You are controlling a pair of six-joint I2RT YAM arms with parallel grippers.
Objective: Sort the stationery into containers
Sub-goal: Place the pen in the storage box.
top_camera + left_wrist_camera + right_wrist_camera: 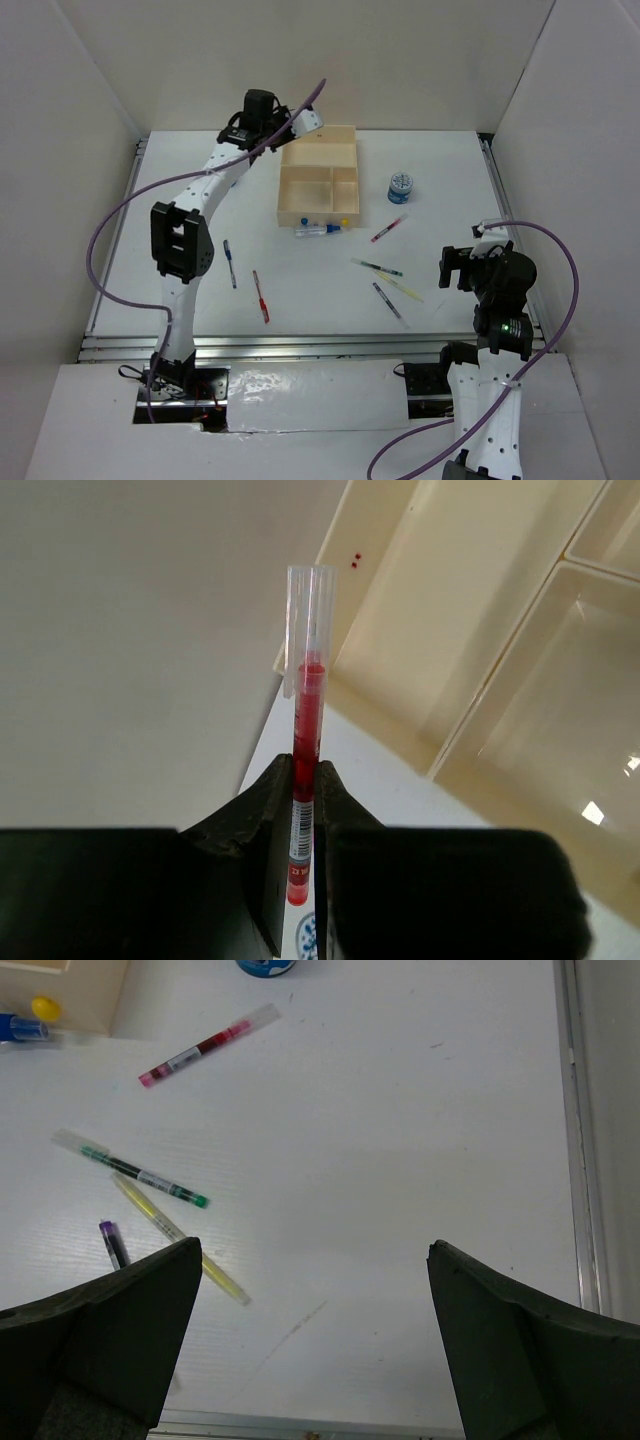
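I should next move my left gripper to the right in the top view, over the tray's long section (322,152) (450,610), and let go of the red pen there, because that section is empty.
My left gripper (305,765) is shut on a red pen (308,695) with a clear cap, held over the table by the far left corner of the cream tray (470,590). From above, the left gripper (268,128) hangs at the long section of the tray (279,190). On the table lie a blue pen (230,264), a red pen (261,297), a pink-red pen (207,1045), a green pen (135,1172), a yellow pen (175,1235) and a purple pen (113,1245). My right gripper (312,1250) stands open and holds nothing, to the right of them.
A blue-and-white patterned cylinder (401,187) stands right of the tray. A clear bottle with a blue cap (318,230) lies along the tray's near wall, with a small yellow piece (45,1007) beside it. White walls enclose the table on three sides.
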